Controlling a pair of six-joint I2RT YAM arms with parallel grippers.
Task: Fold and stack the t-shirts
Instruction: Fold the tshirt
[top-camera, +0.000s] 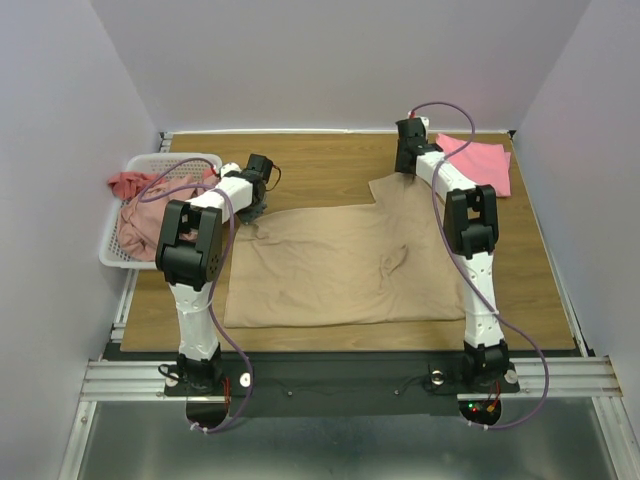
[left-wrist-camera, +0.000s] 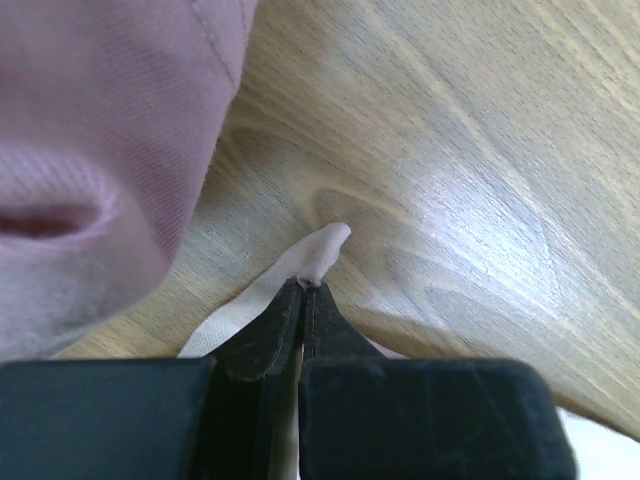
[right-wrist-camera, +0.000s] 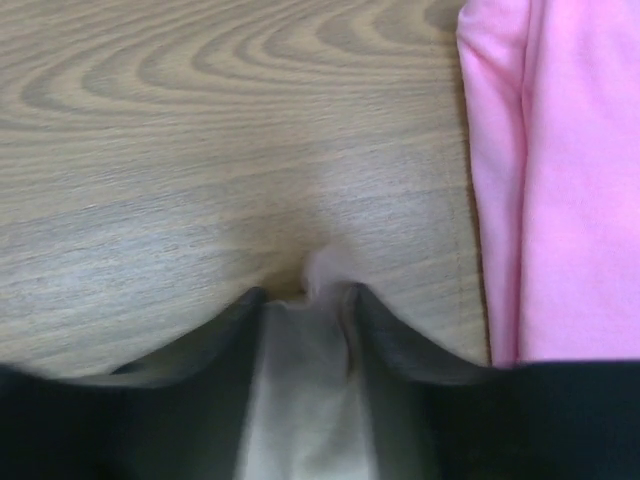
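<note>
I need to carry the pinched corner in my left gripper back over the tan t-shirt's side nearest the basket next and release it, as that cloth lies spread flat.
A large tan t-shirt (top-camera: 345, 265) lies spread on the wooden table. My left gripper (top-camera: 252, 207) is shut on its far left corner; in the left wrist view a tan cloth tip (left-wrist-camera: 322, 250) pokes out past the pinched fingertips (left-wrist-camera: 302, 290). My right gripper (top-camera: 404, 160) holds the shirt's far right corner; tan cloth (right-wrist-camera: 305, 390) fills the gap between the fingers. A folded bright pink t-shirt (top-camera: 480, 162) lies at the back right, beside the right gripper (right-wrist-camera: 305, 295) in its wrist view (right-wrist-camera: 560, 180). Dusty-pink and salmon shirts (top-camera: 140, 215) sit in the basket; dusty-pink cloth (left-wrist-camera: 110, 130) shows close by.
A white mesh basket (top-camera: 165, 162) stands at the table's left edge, next to my left arm. Walls enclose the table on three sides. Bare wood (top-camera: 320, 165) lies at the back between the two grippers.
</note>
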